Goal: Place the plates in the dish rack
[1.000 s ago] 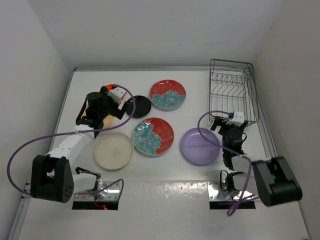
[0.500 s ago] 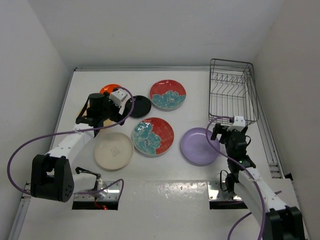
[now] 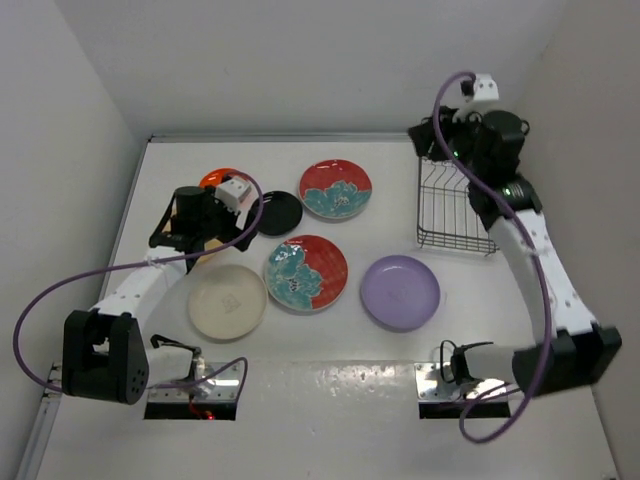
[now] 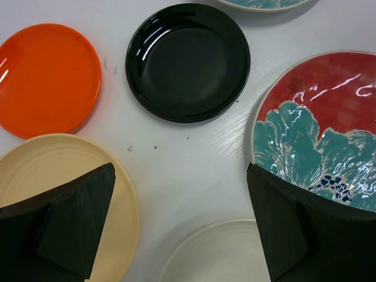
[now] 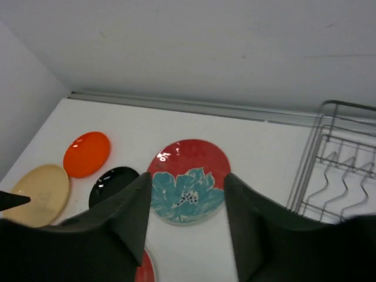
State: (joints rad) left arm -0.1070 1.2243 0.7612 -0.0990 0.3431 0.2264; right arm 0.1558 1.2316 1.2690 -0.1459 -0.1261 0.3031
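Next, my right gripper will lower away from the rack to the far red floral plate's rim (image 3: 368,188) (image 5: 227,170) facing the rack, since empty table borders that rim.
My left gripper (image 3: 207,236) is open and empty, hovering over the table between plates; it also shows in the left wrist view (image 4: 180,170). Below it lie the orange plate (image 4: 47,76), the black plate (image 4: 188,61), the tan-yellow plate (image 4: 53,164), the cream plate (image 4: 223,252) and a red floral plate (image 4: 317,117). My right gripper (image 3: 431,141) is raised high over the dish rack (image 3: 455,215), part open and empty (image 5: 187,176). The second red floral plate (image 3: 336,189) lies far centre and the lavender plate (image 3: 400,292) near right. The rack holds no plates.
White walls close in the table on the left, back and right. The right arm crosses over the rack's right side (image 3: 510,200). Purple cables loop from both arms (image 3: 60,290). The arm bases stand at the near edge (image 3: 100,355).
My right arm has swung up from low beside the lavender plate to high over the far end of the rack. My left gripper has shifted slightly toward the near side.
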